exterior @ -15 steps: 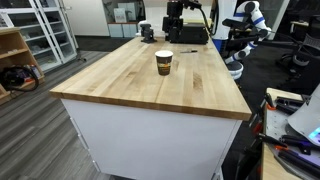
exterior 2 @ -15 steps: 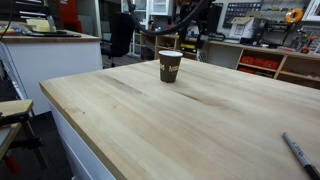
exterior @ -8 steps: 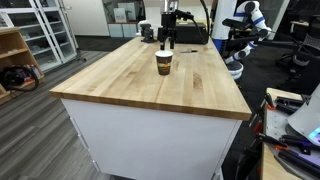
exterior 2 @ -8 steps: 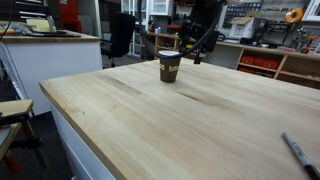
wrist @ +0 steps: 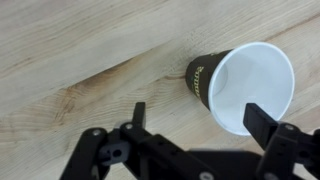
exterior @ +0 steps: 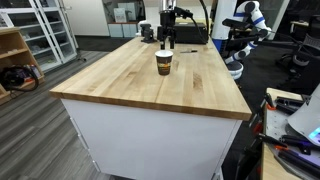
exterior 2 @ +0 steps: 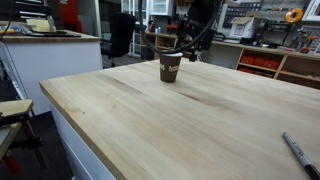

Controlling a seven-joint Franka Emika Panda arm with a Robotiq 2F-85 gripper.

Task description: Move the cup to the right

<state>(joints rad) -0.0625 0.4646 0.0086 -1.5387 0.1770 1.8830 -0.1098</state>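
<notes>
I should lower my gripper next so that it straddles the cup's rim (exterior: 164, 53) (wrist: 213, 103) below it. One fingertip is already above the white opening and the other is above bare wood.
The cup (exterior: 164, 62) is a small brown paper cup with a pale band and it stands upright on the wooden table (exterior: 130, 85). It also shows in an exterior view (exterior 2: 171, 67). In the wrist view I look down into its white inside (wrist: 245, 85). My gripper (wrist: 200, 118) is open, hanging just above and behind the cup (exterior: 167, 38), (exterior 2: 190, 45). One finger (wrist: 137, 115) is out over bare wood. The other finger (wrist: 262, 120) overlaps the cup's rim. The jaws hold nothing.
A dark squat round object (exterior: 148, 32) sits at the table's far end. A black pen (exterior 2: 298, 152) lies near one table edge. Shelving (exterior 2: 290, 65), a white robot (exterior: 245, 25) and chairs stand around the table.
The arm has come forward and down from the far end of the table toward the cup. The cup has not moved.
</notes>
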